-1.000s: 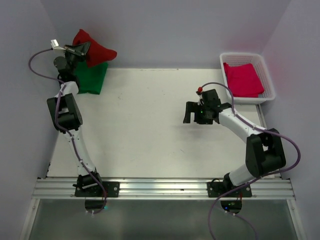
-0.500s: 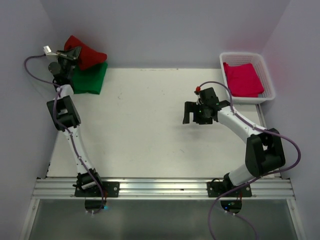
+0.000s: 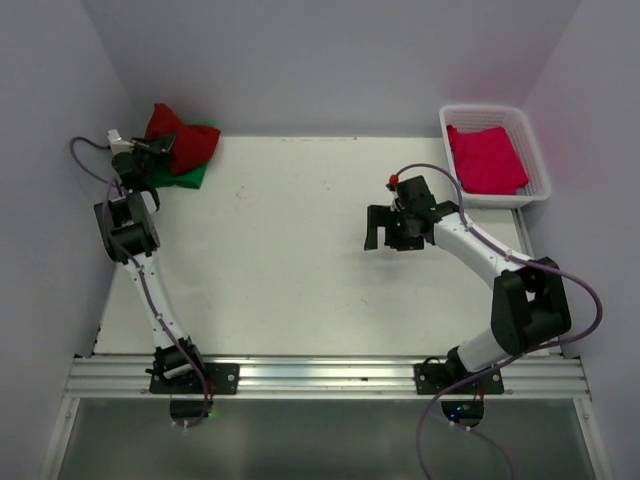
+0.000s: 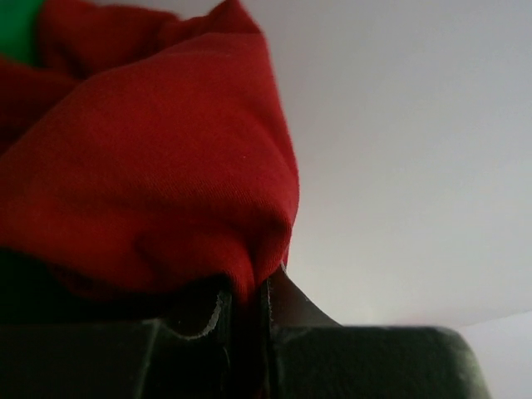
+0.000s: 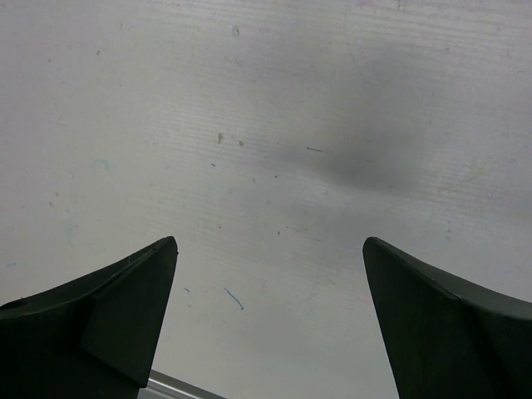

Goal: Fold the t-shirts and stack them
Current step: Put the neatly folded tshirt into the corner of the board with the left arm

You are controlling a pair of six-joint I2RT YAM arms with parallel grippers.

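I will next move my left gripper back and toward the nearby side wall, so it pulls the red t-shirt's fold across the green t-shirt point(image 3: 184, 177) point(image 4: 17, 32).
A red t-shirt point(image 3: 180, 140) is bunched at the table's far left corner, lying over a folded green t-shirt point(image 3: 196, 172). My left gripper point(image 3: 153, 148) is shut on a fold of the red t-shirt point(image 4: 150, 166); the cloth is pinched between the fingers point(image 4: 218, 303). A sliver of the green shirt point(image 4: 18, 29) shows at the top left of the left wrist view. A folded pink t-shirt point(image 3: 487, 158) lies in the white basket point(image 3: 528, 128) at the far right. My right gripper point(image 3: 378, 228) is open and empty over bare table point(image 5: 270, 266).
The white table point(image 3: 290, 260) runs between the arms. Grey walls close in on the left, back and right. The basket stands at the far right corner, close behind my right arm.
My left gripper has carried the red t-shirt lower and a little to the front, down onto the green shirt in the corner. The right arm has barely moved.
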